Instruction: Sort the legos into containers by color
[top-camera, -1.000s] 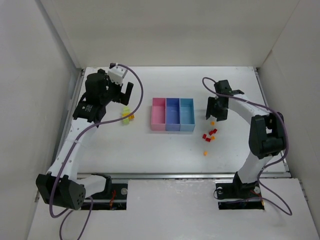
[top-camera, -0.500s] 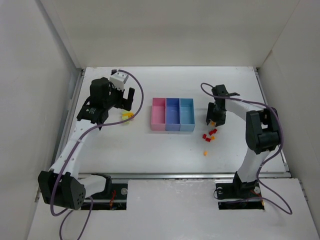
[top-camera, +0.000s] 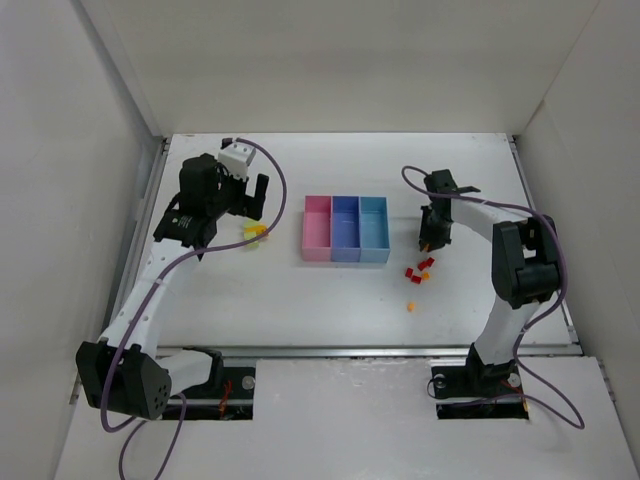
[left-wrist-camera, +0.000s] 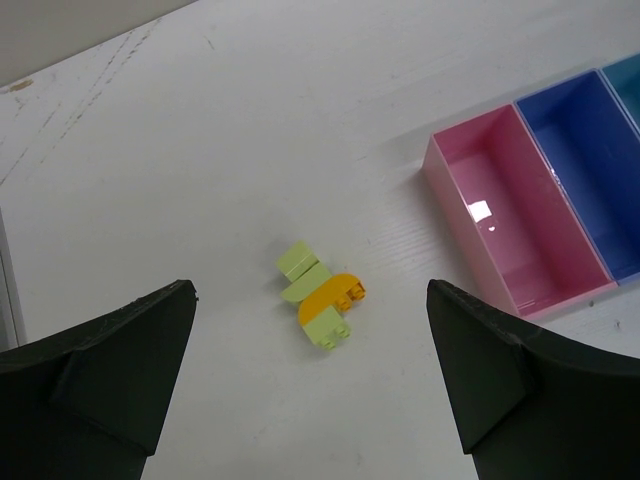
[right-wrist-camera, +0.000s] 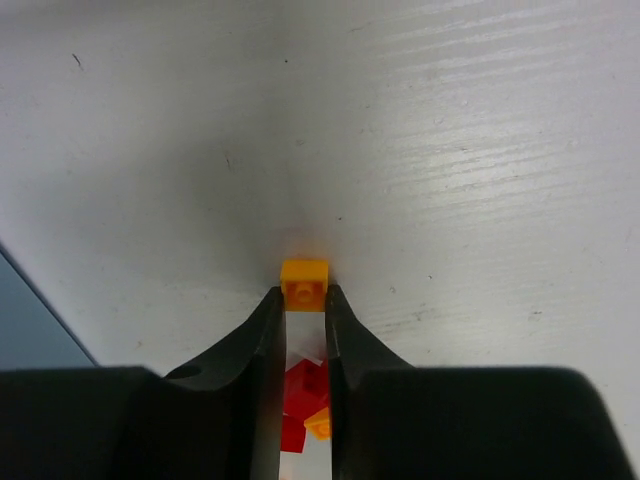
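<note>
The side of the container blocks the low path, so I will next move my right gripper up and to the left in the top view, over the light blue container (top-camera: 375, 223).
The joined containers, pink (top-camera: 317, 228), blue-violet (top-camera: 345, 228) and light blue (top-camera: 373, 228), stand mid-table. My right gripper (right-wrist-camera: 304, 292) is shut on a small orange lego (right-wrist-camera: 304, 281), pinched at its fingertips just above the table, right of the bins (top-camera: 430, 238). Red and orange legos (top-camera: 418, 270) lie below it. My left gripper (left-wrist-camera: 310, 375) is open, its jaws wide apart above a small cluster of yellow-green and orange legos (left-wrist-camera: 322, 298), which also shows in the top view (top-camera: 255, 232), left of the pink bin (left-wrist-camera: 505, 225).
A lone orange lego (top-camera: 410, 306) lies nearer the front. White walls enclose the table on the left, back and right. Purple cables loop from both wrists.
My right gripper has lowered toward the table and shut on the orange lego. My left gripper has lowered a little over the yellow-green cluster.
</note>
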